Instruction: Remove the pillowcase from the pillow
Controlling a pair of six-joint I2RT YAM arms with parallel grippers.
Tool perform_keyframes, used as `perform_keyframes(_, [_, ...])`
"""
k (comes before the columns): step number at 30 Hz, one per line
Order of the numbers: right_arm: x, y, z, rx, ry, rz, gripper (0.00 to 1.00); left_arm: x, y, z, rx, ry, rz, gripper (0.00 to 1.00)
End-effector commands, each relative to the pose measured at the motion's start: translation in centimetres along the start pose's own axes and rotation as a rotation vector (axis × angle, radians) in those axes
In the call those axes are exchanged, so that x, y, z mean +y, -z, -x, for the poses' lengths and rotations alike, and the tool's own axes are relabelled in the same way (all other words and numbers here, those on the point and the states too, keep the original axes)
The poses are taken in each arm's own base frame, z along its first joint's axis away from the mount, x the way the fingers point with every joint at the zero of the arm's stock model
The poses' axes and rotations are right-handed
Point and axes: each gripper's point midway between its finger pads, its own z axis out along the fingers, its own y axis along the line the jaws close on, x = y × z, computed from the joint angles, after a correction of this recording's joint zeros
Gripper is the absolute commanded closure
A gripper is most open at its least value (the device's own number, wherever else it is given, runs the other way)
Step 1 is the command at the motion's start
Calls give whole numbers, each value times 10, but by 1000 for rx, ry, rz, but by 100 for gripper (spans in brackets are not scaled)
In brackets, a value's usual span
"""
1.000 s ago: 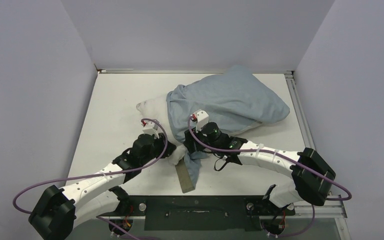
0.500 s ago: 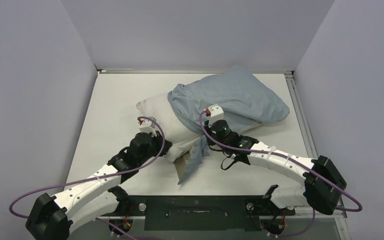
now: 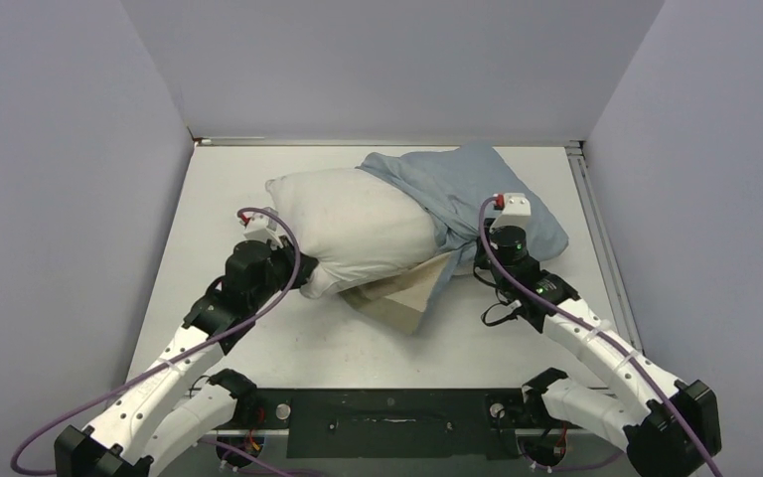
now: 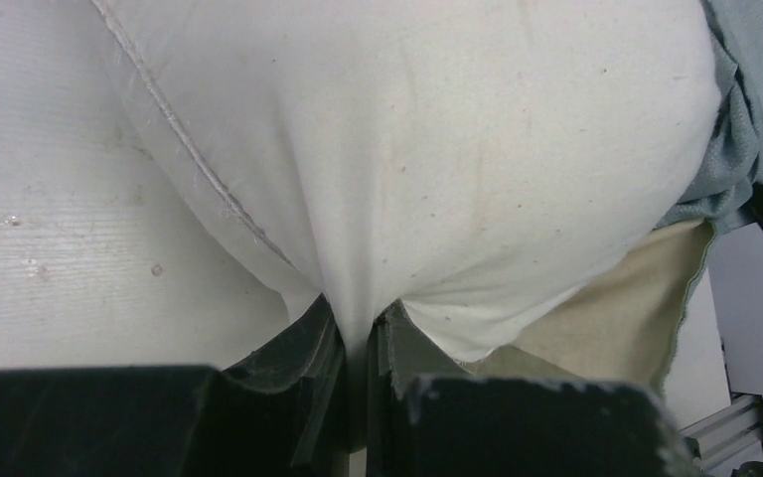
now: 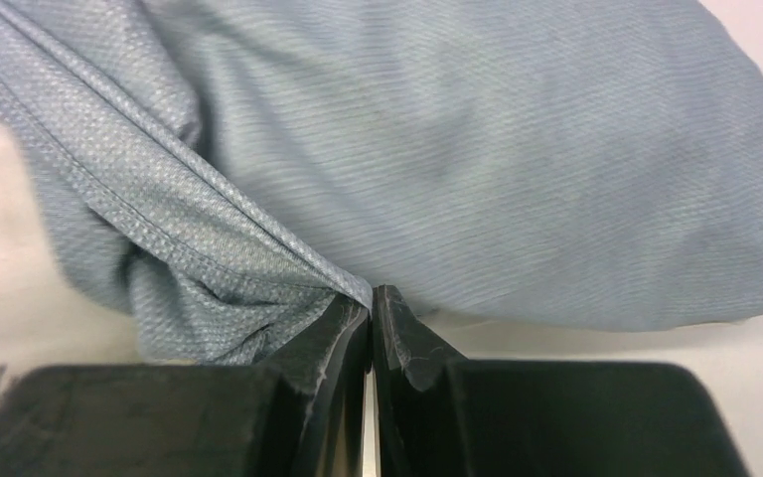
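The left gripper draws the pillow's near corner (image 3: 319,282) slightly back toward the black base plate next and releases it there, since this pillow end is already bare of pillowcase (image 3: 462,189).
The off-white pillow (image 3: 358,224) lies across the middle of the table, its left two thirds bare. The dusty-blue pillowcase (image 3: 462,189) still covers its right end, and the tan inside (image 3: 402,298) of the case spills out under the pillow's front. My left gripper (image 3: 298,278) is shut on a pinch of the pillow's (image 4: 437,149) white cover at its near left corner, seen between the closed tips (image 4: 358,323). My right gripper (image 3: 485,255) is shut on a bunched fold of the pillowcase (image 5: 477,149) at its near edge (image 5: 372,298).
Pale walls close in the white table (image 3: 219,199) on three sides. A metal rail (image 3: 596,229) runs along its right edge. The black base plate (image 3: 387,422) with both arm mounts lies along the front edge.
Both grippers have shut. The left one drew the pillow to the left and back; the right one pulled the pillowcase to the right. Much more white pillow shows now.
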Motion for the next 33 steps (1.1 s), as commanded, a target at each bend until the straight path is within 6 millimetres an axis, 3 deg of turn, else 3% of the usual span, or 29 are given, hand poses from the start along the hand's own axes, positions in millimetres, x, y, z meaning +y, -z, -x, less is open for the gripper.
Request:
perform_keyframes(1, [-44, 0, -10, -9, -95, -115, 95, -22, 22, 62, -136, -19, -52, 100])
perform_keyframes(7, [-51, -14, -35, 48, -178, -51, 95, -38, 39, 86, -145, -90, -76, 100])
perform_keyframes(10, [-49, -15, -36, 53, -181, -30, 95, -42, 46, 93, -158, -120, -89, 100])
perform_keyframes(13, [-45, -13, -29, 50, -169, -2, 94, -45, 44, 86, -134, -140, -119, 100])
perform_keyframes(16, [-37, -5, -8, 24, -141, 46, 85, -49, 37, 63, -59, -145, -181, 100])
perform_keyframes(24, [1, 24, 59, -82, -25, 275, 37, -46, 34, 24, 44, -144, -258, 100])
perform_keyframes(28, [27, 32, 88, -136, 12, 398, 26, -42, 37, 3, 101, -111, -281, 99])
perform_keyframes(33, [71, 28, 106, -160, 85, 528, 23, -32, 42, -2, 117, -91, -234, 45])
